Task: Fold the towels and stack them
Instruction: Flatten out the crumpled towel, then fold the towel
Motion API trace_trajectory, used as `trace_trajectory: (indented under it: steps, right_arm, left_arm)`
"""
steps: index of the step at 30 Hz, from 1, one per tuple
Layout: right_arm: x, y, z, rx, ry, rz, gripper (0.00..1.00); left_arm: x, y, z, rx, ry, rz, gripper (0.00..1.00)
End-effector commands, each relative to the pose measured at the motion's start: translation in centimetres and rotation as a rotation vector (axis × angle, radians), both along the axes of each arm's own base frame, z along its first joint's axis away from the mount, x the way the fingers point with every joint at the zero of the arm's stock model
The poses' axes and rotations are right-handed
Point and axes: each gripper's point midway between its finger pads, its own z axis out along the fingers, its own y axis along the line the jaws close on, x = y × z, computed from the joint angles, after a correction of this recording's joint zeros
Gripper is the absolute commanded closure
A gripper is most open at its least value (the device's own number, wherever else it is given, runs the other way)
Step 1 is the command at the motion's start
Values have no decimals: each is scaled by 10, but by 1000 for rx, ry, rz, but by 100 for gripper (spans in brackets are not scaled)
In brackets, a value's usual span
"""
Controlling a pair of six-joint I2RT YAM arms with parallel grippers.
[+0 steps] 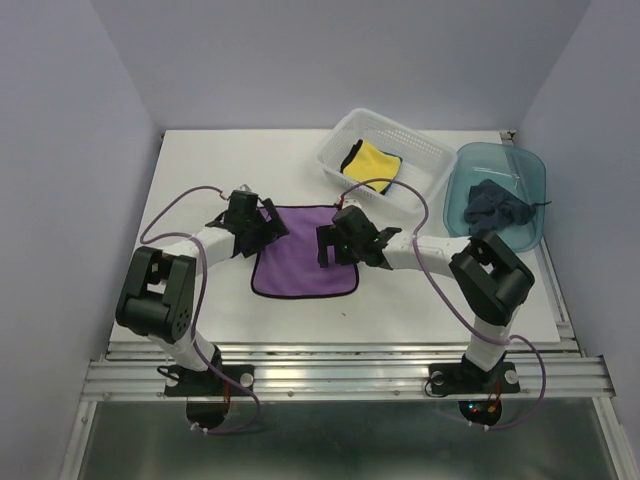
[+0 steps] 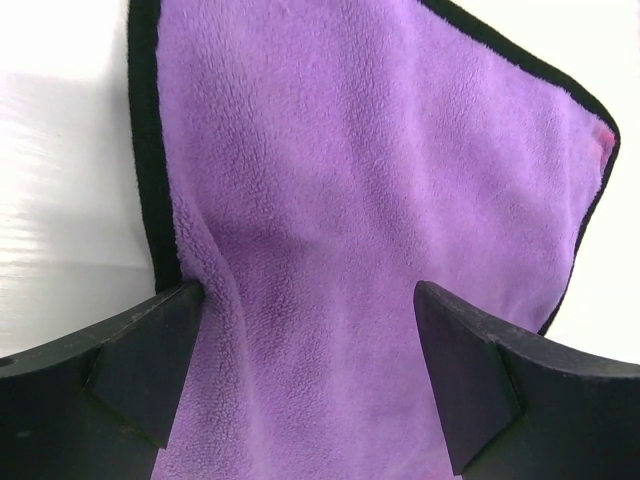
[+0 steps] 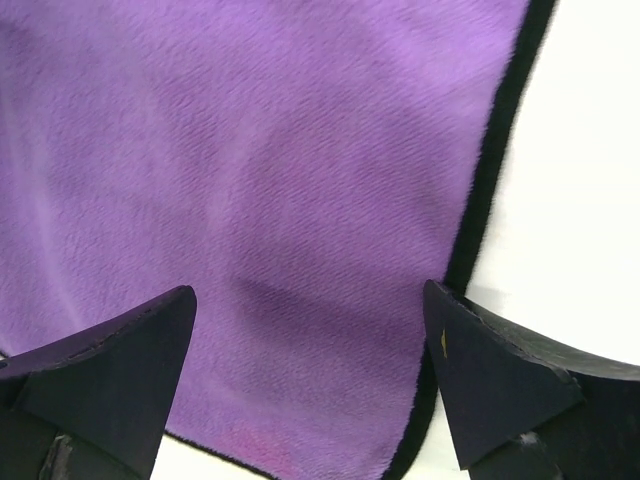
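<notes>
My left gripper draws back and down next, turning onto the black hem at the purple towel's near corner, since that lies below it, nearer my base.
A purple towel (image 1: pixel 305 262) with a black hem lies spread flat on the white table (image 1: pixel 200 180). My left gripper (image 1: pixel 268 226) hovers open over its far left corner. In the left wrist view the purple towel (image 2: pixel 370 180) fills the gap between the fingers (image 2: pixel 150 360) of the left gripper (image 2: pixel 310 370). My right gripper (image 1: pixel 333 247) hovers open over the middle of the towel's right edge. There the purple towel (image 3: pixel 280 150) and its hem lie between the parted fingers (image 3: pixel 490 380) of the right gripper (image 3: pixel 310 370). A yellow towel (image 1: pixel 372 160) sits in the white basket. A dark slate towel (image 1: pixel 497 205) lies in the teal bin.
The white slotted basket (image 1: pixel 420 150) stands at the back, right of centre. The translucent teal bin (image 1: pixel 525 165) stands beside it at the right edge. Grey walls close in the table on three sides.
</notes>
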Motion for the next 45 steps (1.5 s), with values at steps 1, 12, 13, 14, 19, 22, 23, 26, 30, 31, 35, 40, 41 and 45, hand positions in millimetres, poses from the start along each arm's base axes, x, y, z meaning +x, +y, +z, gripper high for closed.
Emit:
trace_trajectory:
  steps: [1, 12, 13, 14, 19, 22, 23, 26, 30, 31, 35, 40, 41, 45]
  right_arm:
    - [20, -8, 21, -40, -65, -72, 0]
    - [7, -31, 77, 54, -172, -133, 0]
    - [8, -30, 85, 81, -187, -139, 0]
    - [7, -31, 85, 88, -189, -138, 0]
    - [1, -20, 88, 159, -177, -98, 0]
    - [-1, -23, 82, 145, -168, -102, 0]
    - [-1, -24, 82, 139, -169, -107, 0]
    - [2, -32, 80, 103, -182, -135, 0]
    - [2, -34, 78, 95, -187, -143, 0]
    - [2, -35, 78, 90, -187, -144, 0]
    - [4, -39, 76, 79, -191, -164, 0]
    - [3, -41, 72, 73, -191, -170, 0]
    - [3, -41, 71, 69, -190, -169, 0]
    - [3, -41, 70, 70, -189, -166, 0]
  left_arm:
    - [2, 12, 20, 62, -29, -1, 1]
    - [-95, 66, 12, 128, 90, 248, 1]
    - [-108, 69, 6, 126, 117, 265, 1]
    - [-113, 70, 4, 121, 128, 270, 1]
    - [-133, 61, -14, 96, 197, 231, 5]
    - [-137, 60, -20, 112, 224, 234, 16]
    - [-137, 58, -21, 111, 234, 230, 23]
    - [-136, 56, -23, 123, 246, 224, 28]
    - [-136, 57, -24, 155, 267, 230, 36]
    - [-136, 58, -25, 165, 274, 233, 42]
    - [-137, 60, -25, 192, 286, 248, 51]
    - [-139, 58, -28, 236, 308, 243, 51]
    - [-140, 59, -30, 252, 317, 245, 51]
    - [-141, 60, -35, 280, 343, 248, 54]
